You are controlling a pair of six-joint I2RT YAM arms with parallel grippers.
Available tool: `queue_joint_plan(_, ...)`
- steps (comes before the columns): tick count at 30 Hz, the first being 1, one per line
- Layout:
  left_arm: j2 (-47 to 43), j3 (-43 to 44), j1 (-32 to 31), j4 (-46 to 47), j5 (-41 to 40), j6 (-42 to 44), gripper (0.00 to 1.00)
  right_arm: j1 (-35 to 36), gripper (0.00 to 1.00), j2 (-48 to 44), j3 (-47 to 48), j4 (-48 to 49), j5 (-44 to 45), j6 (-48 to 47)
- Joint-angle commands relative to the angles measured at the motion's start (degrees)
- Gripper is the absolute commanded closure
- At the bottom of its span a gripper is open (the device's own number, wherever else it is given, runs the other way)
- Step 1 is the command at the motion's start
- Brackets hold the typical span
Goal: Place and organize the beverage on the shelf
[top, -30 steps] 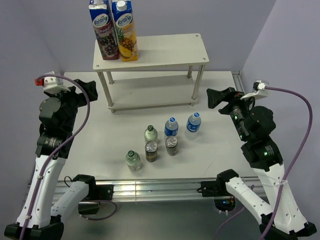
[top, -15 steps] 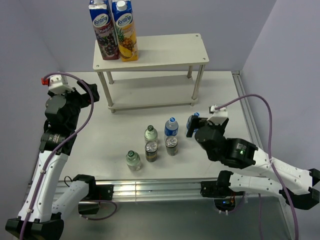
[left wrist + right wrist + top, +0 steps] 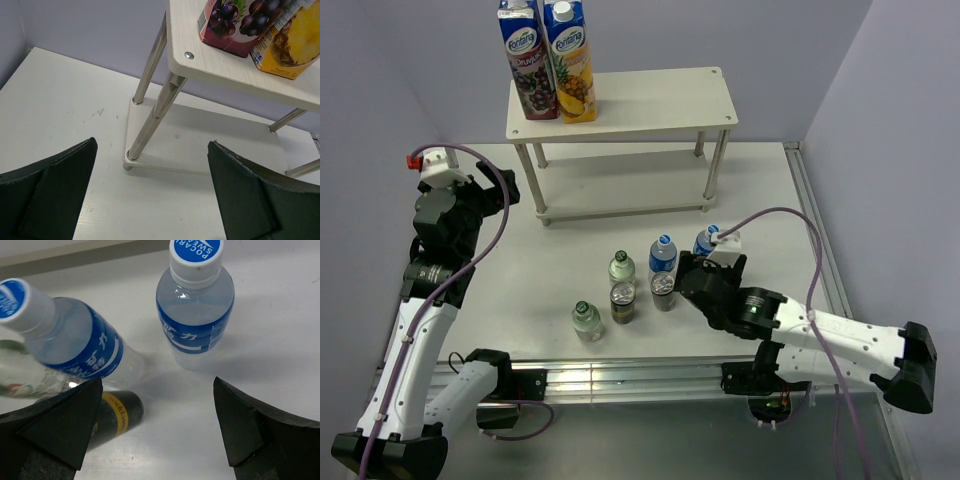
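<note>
The water bottle standing farther from the cans is next, so my right gripper should move outward and down to it, with my fingers on both sides of its blue label (image 3: pixel 702 248) (image 3: pixel 194 332).
The cream-white shelf (image 3: pixel 650 98) stands at the back, and the left wrist view shows its left end (image 3: pixel 220 62). Six drinks stand on the table in front of it: two blue-capped water bottles (image 3: pixel 663 252) (image 3: pixel 706 240), two green-capped bottles (image 3: pixel 621 266) (image 3: pixel 585 318) and two dark cans (image 3: pixel 623 300) (image 3: pixel 663 289). My right gripper (image 3: pixel 690 273) is open and low, just short of the water bottles (image 3: pixel 196 315) (image 3: pixel 75 342), with a can (image 3: pixel 117 412) at its left finger. My left gripper (image 3: pixel 492 192) is open and empty, facing the shelf's left legs (image 3: pixel 145 127).
Two tall Fontana juice cartons (image 3: pixel 532 60) (image 3: pixel 571 60) stand on the left end of the shelf's top board, and both show in the left wrist view (image 3: pixel 235 25) (image 3: pixel 290 47). The lower board (image 3: pixel 620 205) is bare. Grey walls close in the left, back and right.
My right arm has swung down and left from the table's right side. Its gripper now sits low beside the water bottles. My left arm has shifted only slightly.
</note>
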Motion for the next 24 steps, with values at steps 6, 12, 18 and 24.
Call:
queue_joint_plan(6, -0.63, 0.01, -0.12, 0.64, -0.27, 0.03, 0.01, -10.85, 0.02, 9.47, -0.06, 12.81, -0.49, 0.07)
queue_joint_plan(12, -0.46, 0.27, -0.12, 0.47, 0.17, -0.24, 0.01, -12.52, 0.02, 15.35, 0.22, 15.43, 0.75, 0.25)
queue_joint_plan(18, -0.28, 0.19, -0.12, 0.47, 0.35, -0.33, 0.01, -13.32, 0.02, 21.68, -1.63, 22.46, 3.99, 1.92)
queue_joint_plan(24, 0.07, 0.19, -0.30, 0.55, 0.26, -0.33, 0.01, -14.20, 0.02, 25.64, -1.37, 26.42, 8.92, 2.44)
